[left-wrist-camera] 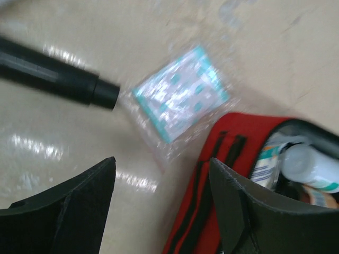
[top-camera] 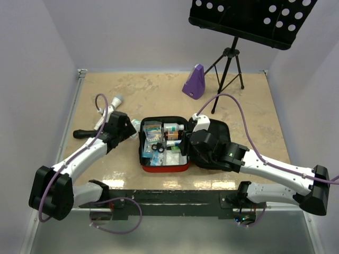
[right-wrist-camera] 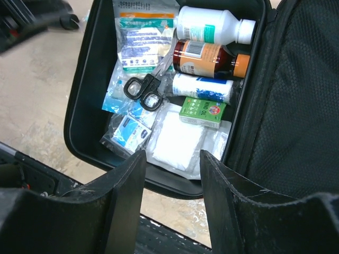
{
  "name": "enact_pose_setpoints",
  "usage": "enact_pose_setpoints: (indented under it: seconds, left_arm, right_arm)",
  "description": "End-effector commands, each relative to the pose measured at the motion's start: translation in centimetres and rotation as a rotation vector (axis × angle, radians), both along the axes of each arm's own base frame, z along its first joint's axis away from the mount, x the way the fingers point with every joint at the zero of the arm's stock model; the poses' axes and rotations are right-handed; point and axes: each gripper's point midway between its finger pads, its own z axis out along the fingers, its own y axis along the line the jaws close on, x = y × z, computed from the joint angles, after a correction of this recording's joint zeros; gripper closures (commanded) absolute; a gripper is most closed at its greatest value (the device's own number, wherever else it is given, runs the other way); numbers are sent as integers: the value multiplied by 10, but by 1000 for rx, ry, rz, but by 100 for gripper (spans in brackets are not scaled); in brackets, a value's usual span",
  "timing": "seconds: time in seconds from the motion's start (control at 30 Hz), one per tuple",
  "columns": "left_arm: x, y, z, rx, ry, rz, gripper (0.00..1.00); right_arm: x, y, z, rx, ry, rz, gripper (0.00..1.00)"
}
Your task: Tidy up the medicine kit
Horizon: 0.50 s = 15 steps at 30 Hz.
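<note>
The left gripper lowers its open fingers onto the near corner of the clear packet next and closes. That corner lies below, where they point, between them.
The medicine kit lies open in the middle of the table, red outside and black inside. It holds a white bottle, a brown bottle, scissors, a green box, white gauze and packets. My left gripper hangs open and empty just left of the kit's red side. Ahead of it a clear packet with teal print lies on the table. My right gripper stands open over the kit's near rim, with nothing between its fingers. The mesh lid lies to its right.
A black cylindrical handle lies on the table left of the packet. More loose white items sit at the far left. A purple metronome-shaped object and a music stand's tripod stand at the back. Walls close in three sides.
</note>
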Motion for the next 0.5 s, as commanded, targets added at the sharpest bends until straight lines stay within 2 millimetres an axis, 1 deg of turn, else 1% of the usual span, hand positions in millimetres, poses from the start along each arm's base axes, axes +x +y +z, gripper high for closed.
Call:
enact_pose_setpoints:
  seconds: [0.0, 0.13, 0.23, 0.4, 0.47]
  left_arm:
    - [-19, -4, -39, -173, 40, 145, 24]
    - [-17, -5, -54, -216, 42, 197, 23]
    - [-14, -2, -66, -224, 51, 258, 23]
    - [-1, 0, -73, -244, 25, 322, 24]
    - [2, 2, -83, -229, 60, 349, 25]
  right_arm:
    - [2, 6, 6, 30, -12, 3, 50]
    - [0, 3, 9, 45, -15, 2, 50]
    - [-1, 1, 9, 43, -12, 0, 50]
    - [-3, 2, 8, 53, -2, 6, 50]
    - [-4, 0, 7, 52, 0, 6, 50]
